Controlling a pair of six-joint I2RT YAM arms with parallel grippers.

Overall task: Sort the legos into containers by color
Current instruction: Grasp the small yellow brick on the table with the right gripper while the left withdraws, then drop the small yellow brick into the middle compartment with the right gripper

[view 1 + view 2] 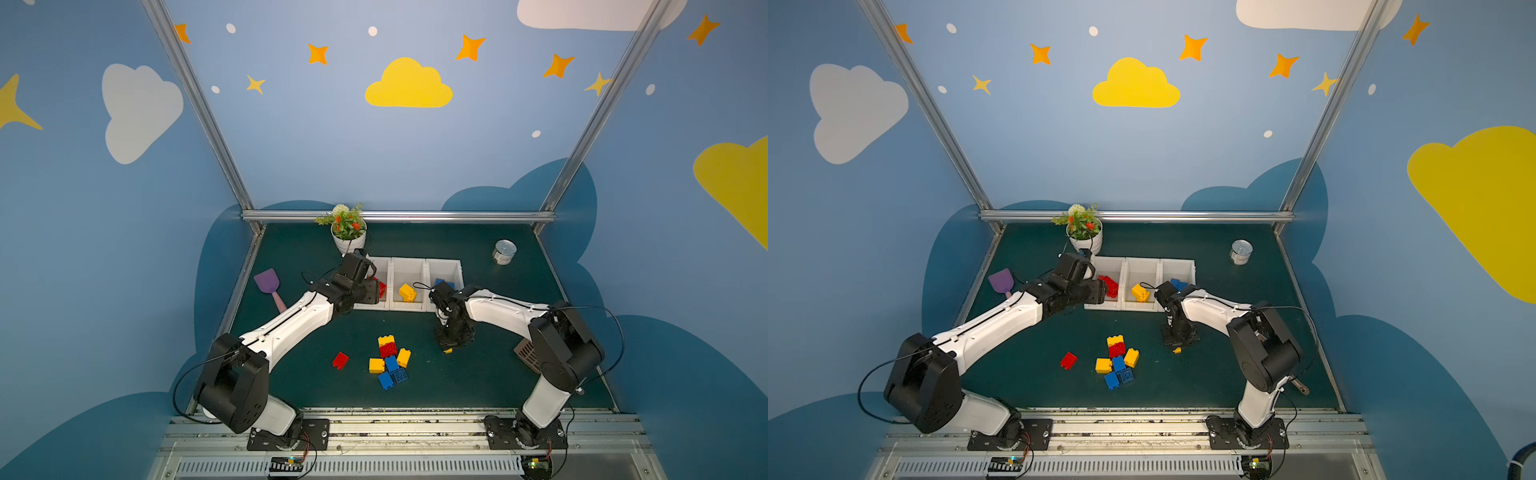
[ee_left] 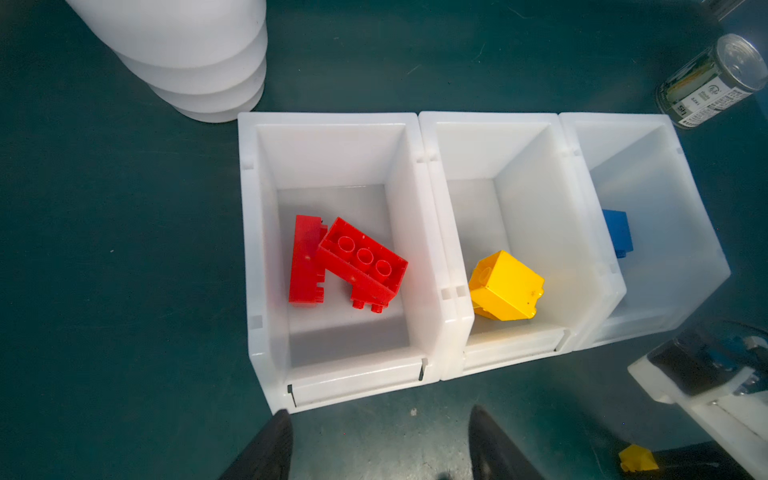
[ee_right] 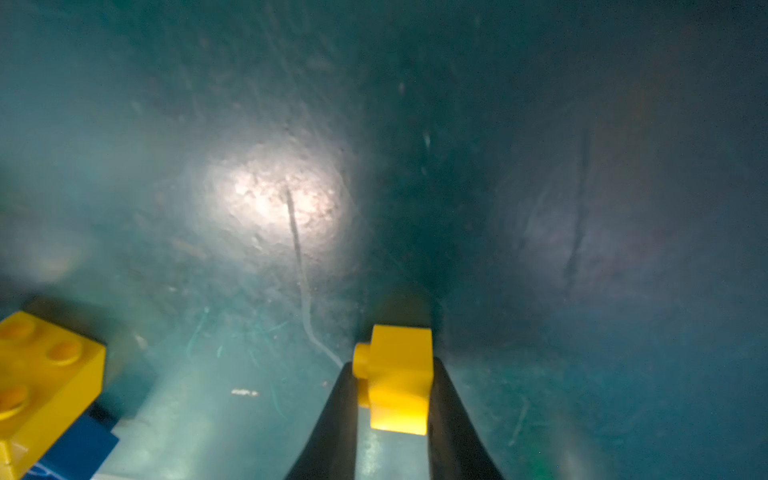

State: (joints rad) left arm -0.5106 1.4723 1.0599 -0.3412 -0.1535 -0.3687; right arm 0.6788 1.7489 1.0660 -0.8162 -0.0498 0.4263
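My right gripper needs to rise next and move outward over the middle container (image 1: 407,278) to release the small matching lego, since that container already holds a yellow lego.
Three joined white containers (image 1: 409,270) stand in a row at mid-table. In the left wrist view the left one (image 2: 332,118) holds three red legos (image 2: 361,262), the middle one a yellow lego (image 2: 507,286), the right one a blue lego (image 2: 619,232). My left gripper (image 2: 379,411) hovers open and empty at the front of the left container (image 1: 384,266). My right gripper (image 3: 392,368) points down at the mat, shut on a small yellow lego (image 3: 399,378), which peeks out below the gripper (image 1: 448,350). Several loose legos (image 1: 390,361) and a lone red lego (image 1: 340,360) lie on the mat.
A white flower pot (image 1: 348,239) stands behind the left container and a metal can (image 1: 504,252) at the back right. A purple spatula (image 1: 268,282) lies at the left. A brown slotted thing (image 1: 525,353) lies under the right arm. The nearest yellow brick (image 3: 45,374) is beside my right gripper.
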